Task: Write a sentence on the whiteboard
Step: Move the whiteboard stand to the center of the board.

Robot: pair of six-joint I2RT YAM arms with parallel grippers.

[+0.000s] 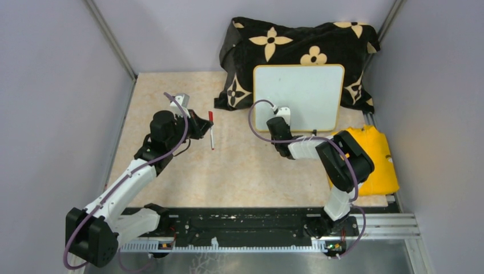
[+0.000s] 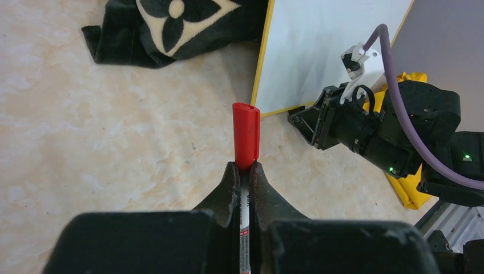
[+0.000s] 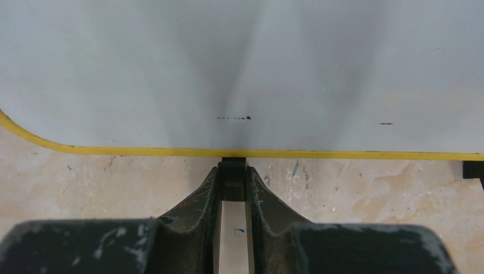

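Observation:
Next, the right gripper drags the clip foot back and toward the marker and releases it on bare tabletop, since the whiteboard (image 1: 298, 97) stands far from that marker.
The whiteboard (image 1: 298, 97) (image 3: 240, 68) has a thin yellow frame and leans back against the black flowered cloth at the rear. Its face shows only a few dark specks; the sentence is out of view. My right gripper (image 1: 281, 121) (image 3: 233, 171) sits low at the board's bottom edge, with its fingers pressed on both sides of a black clip foot (image 3: 233, 180). A second clip foot (image 3: 474, 169) shows at the far right. My left gripper (image 1: 206, 127) (image 2: 245, 166) hovers left of the board, shut on a white marker whose red cap (image 2: 246, 134) sticks out past the fingertips.
A black cloth with cream flowers (image 1: 297, 43) (image 2: 165, 23) is heaped behind the board. A yellow cloth (image 1: 376, 154) lies at the right under the right arm. Grey walls close in both sides, and a metal rail (image 1: 245, 228) runs along the near edge.

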